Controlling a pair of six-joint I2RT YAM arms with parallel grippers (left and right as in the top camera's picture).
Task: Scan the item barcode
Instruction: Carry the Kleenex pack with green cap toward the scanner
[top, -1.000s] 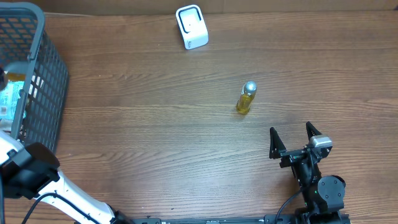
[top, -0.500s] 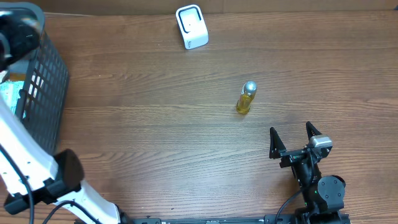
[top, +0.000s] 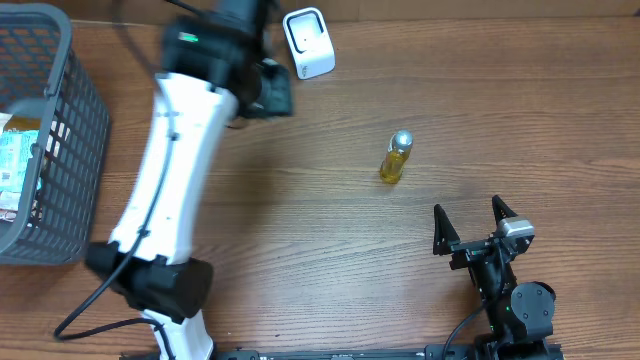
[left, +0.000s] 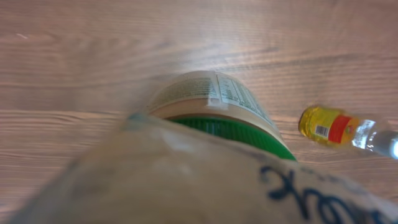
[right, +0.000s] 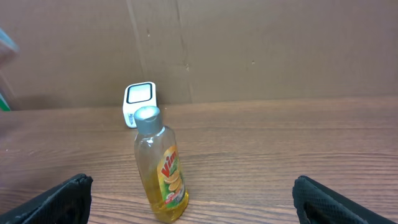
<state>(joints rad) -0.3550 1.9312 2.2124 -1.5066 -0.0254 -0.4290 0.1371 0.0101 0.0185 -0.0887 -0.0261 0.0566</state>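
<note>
I should next bring the item back from the scanner with my left gripper and move it down toward the table (top: 332, 165) (left: 268, 101) beside the yellow bottle, where there is open space.
In the left wrist view the item (left: 211, 106), a beige container with a green band and a printed label, fills the frame right up against the camera and hides the fingers. My left gripper (top: 268, 90) hangs over the back of the table, just left of the white scanner (top: 308, 42), and is shut on the item. No barcode shows on the item. The scanner (right: 140, 99) also stands at the back of the right wrist view. My right gripper (top: 475, 222) rests open near the front edge, its fingers (right: 62, 199) wide apart and holding nothing.
A small yellow bottle (top: 397, 158) with a silver cap stands upright right of centre, straight ahead of the right gripper (right: 193, 202). The same bottle (left: 339, 127) shows in the left wrist view. A grey mesh basket (top: 70, 150) with packets inside sits at the far left.
My left arm has swung from the basket at the far left across to the back centre beside the scanner, carrying the item. The right arm and the yellow bottle have not moved.
</note>
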